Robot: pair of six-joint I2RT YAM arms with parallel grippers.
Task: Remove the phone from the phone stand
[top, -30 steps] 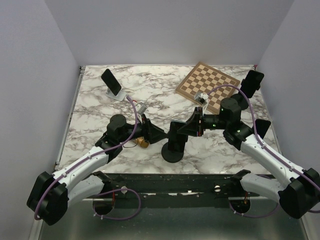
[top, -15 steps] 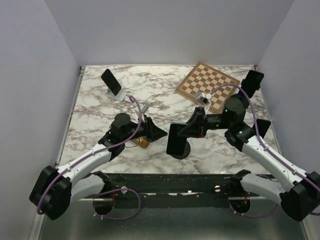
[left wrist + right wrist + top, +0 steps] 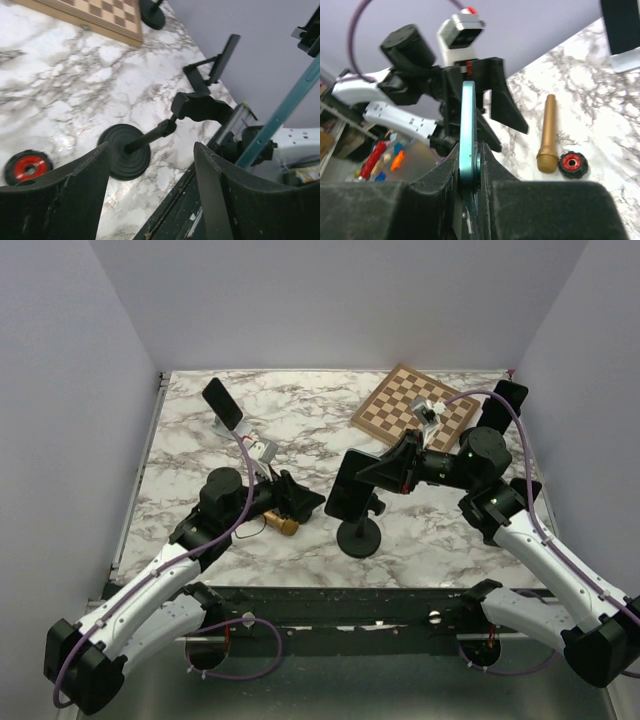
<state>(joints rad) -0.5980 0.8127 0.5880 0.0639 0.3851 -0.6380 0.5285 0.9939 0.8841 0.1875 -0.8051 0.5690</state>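
The robot's right gripper needs to move down, outward and to the left in the top view next to let go of the phone, as there is bare marble below by the chessboard.
The phone, a dark slab with a teal edge, hangs in the air with my right gripper shut on it. The teal edge sits pinched between the right gripper's two pads. The black phone stand stands below it on its round base. The stand's clamp head holds nothing, and the phone's edge shows apart from it to the right. My left gripper is open just left of the stand. Its fingers frame the base without touching it.
A gold microphone and a red-centred knob lie by the left gripper. A second phone on a white stand is at the back left. A chessboard and two other black stands are on the right.
The right gripper has lifted the phone up and clear of the stand's clamp. The left gripper has opened wider and drawn back left. The stand's base has shifted slightly right.
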